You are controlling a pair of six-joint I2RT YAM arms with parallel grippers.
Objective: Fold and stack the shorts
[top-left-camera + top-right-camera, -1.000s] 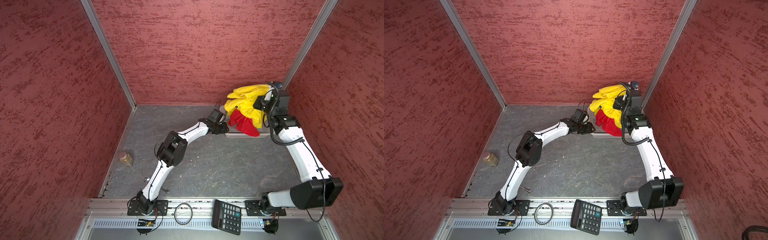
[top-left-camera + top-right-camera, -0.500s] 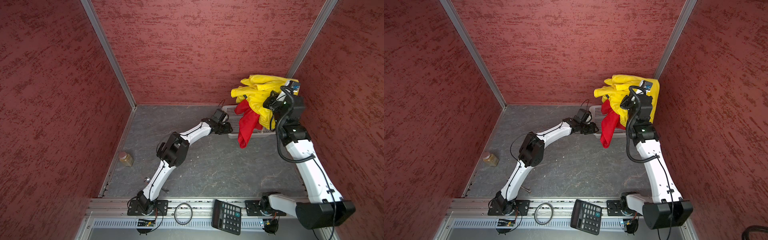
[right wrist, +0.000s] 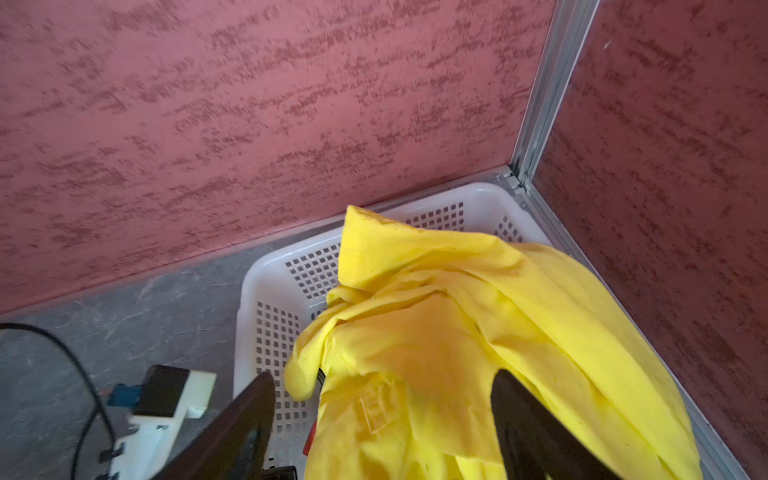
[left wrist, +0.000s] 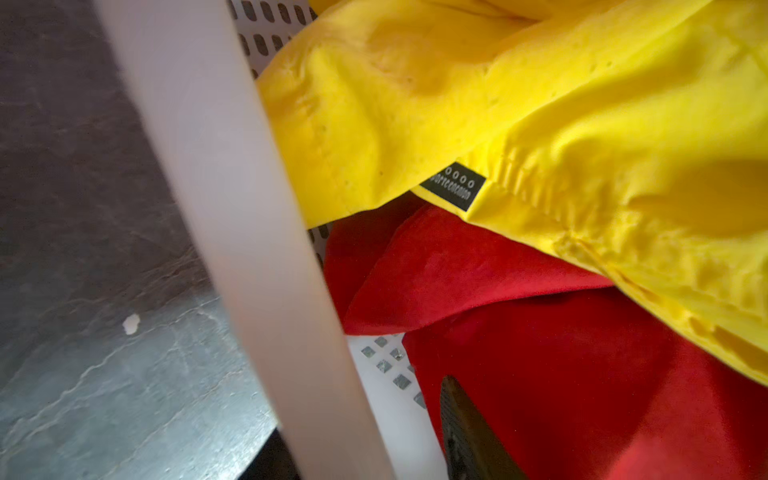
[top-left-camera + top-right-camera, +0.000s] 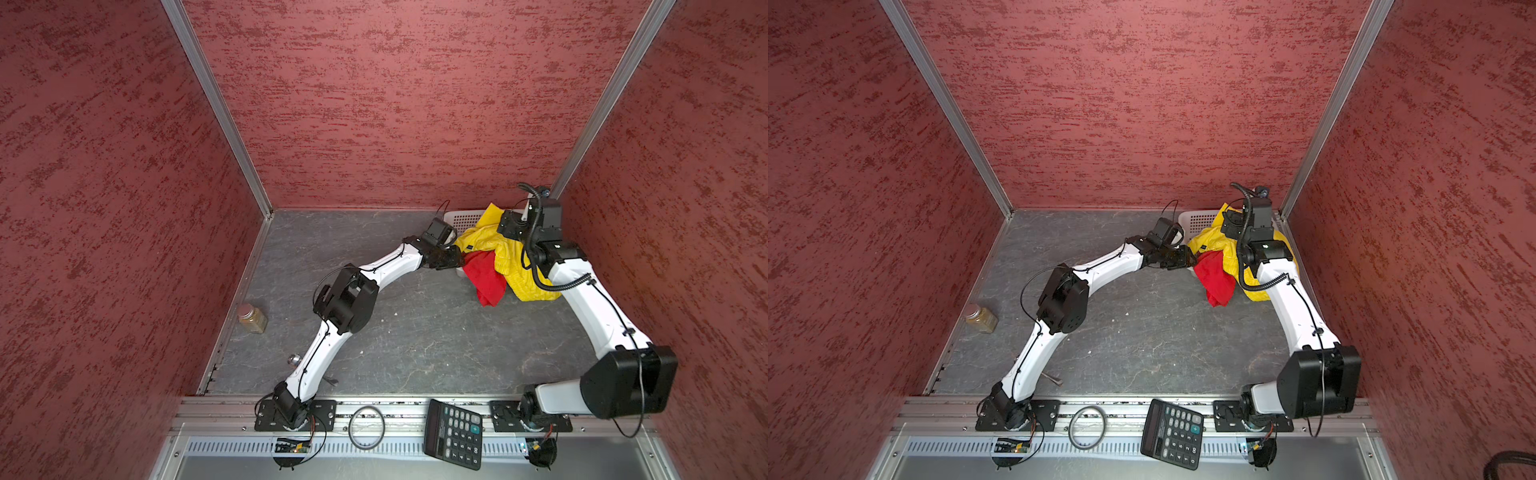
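Note:
The right gripper moves down into the cloth next and closes, since the bunched yellow fabric (image 5: 508, 248) still lies loose below its wide-open fingers.
The yellow shorts (image 5: 515, 266) (image 5: 1208, 245) lie crumpled over the white perforated basket (image 5: 465, 218) (image 5: 1196, 220) in the far right corner, spilling onto the table. The red shorts (image 5: 486, 278) (image 5: 1217, 278) hang out from under them over the basket's near edge. My right gripper (image 5: 509, 224) (image 3: 382, 380) hovers over the yellow fabric (image 3: 436, 332), jaws wide open, cloth lying loose between the fingers. My left gripper (image 5: 457, 259) (image 4: 365, 444) straddles the basket's wall (image 4: 257, 249), one finger (image 4: 465, 428) inside against the red cloth (image 4: 540, 353). The yellow pair's dark label (image 4: 455, 187) shows.
A small jar (image 5: 252, 318) stands by the left wall, with a small metal object (image 5: 294, 359) near the left arm's base. A calculator (image 5: 455, 432) and a ring (image 5: 365, 422) rest on the front rail. Red walls close in behind and right of the basket.
My right gripper, which had lifted both shorts high above the basket, came down and opened. The shorts dropped over the basket's near edge. The left gripper stayed at the basket.

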